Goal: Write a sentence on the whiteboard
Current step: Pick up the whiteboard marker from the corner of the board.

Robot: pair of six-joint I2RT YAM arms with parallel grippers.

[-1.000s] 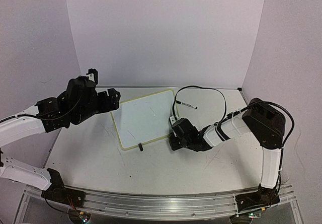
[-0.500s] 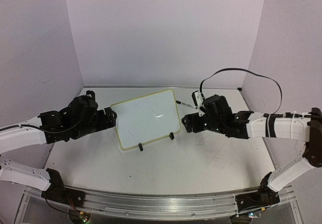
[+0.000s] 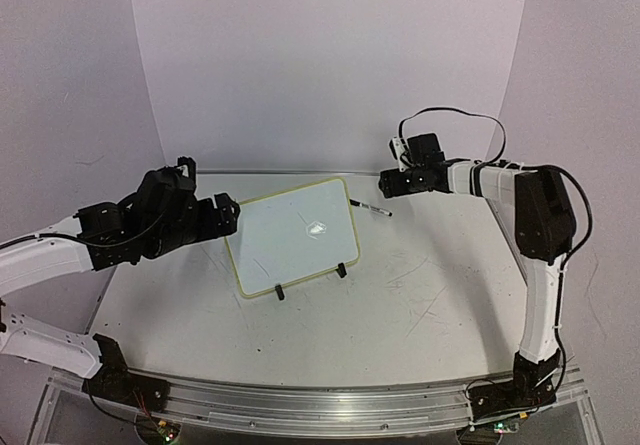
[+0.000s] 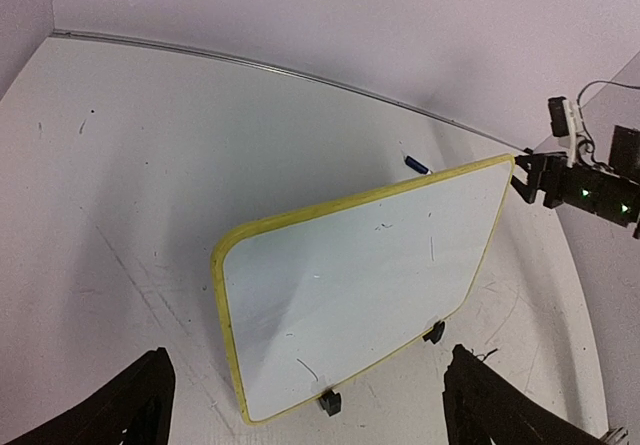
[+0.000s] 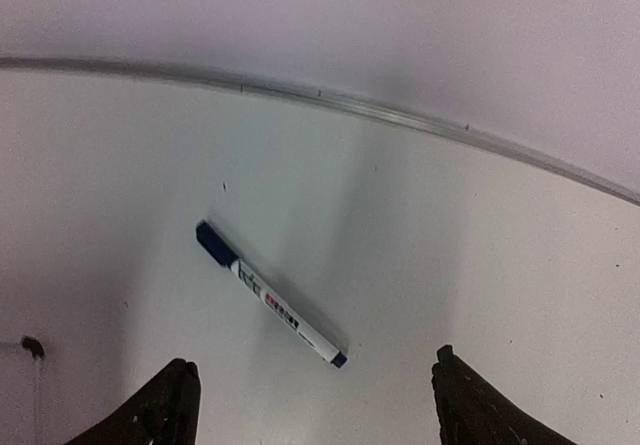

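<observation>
I will next move my right gripper down onto the white body of the marker (image 5: 270, 305) and turn it to line up with the marker's length. The marker lies at a slant ahead of my open fingers.
The whiteboard (image 3: 292, 235), white with a pale yellow-green frame, stands tilted on two black clip feet (image 3: 279, 292) at mid-table and carries only a few faint strokes (image 4: 360, 285). My left gripper (image 3: 228, 215) hovers open at the board's left edge, and in its wrist view its fingers (image 4: 140, 405) flank the board's lower edge. A white marker with a dark blue cap (image 3: 371, 207) lies on the table behind the board's right corner. My right gripper (image 3: 385, 182) hangs open just above it, empty, the marker (image 5: 270, 305) lying between and ahead of its fingers (image 5: 460, 390).
Purple walls close the table at the back and both sides, and a metal seam (image 5: 400, 115) runs along the back edge. The right arm's black cable (image 3: 450, 115) loops above its wrist. A metal rail (image 3: 320, 405) lines the near edge.
My right arm swung from the board's front right foot to the back right, above the marker, and its jaws opened. My left arm dipped and came back beside the board.
</observation>
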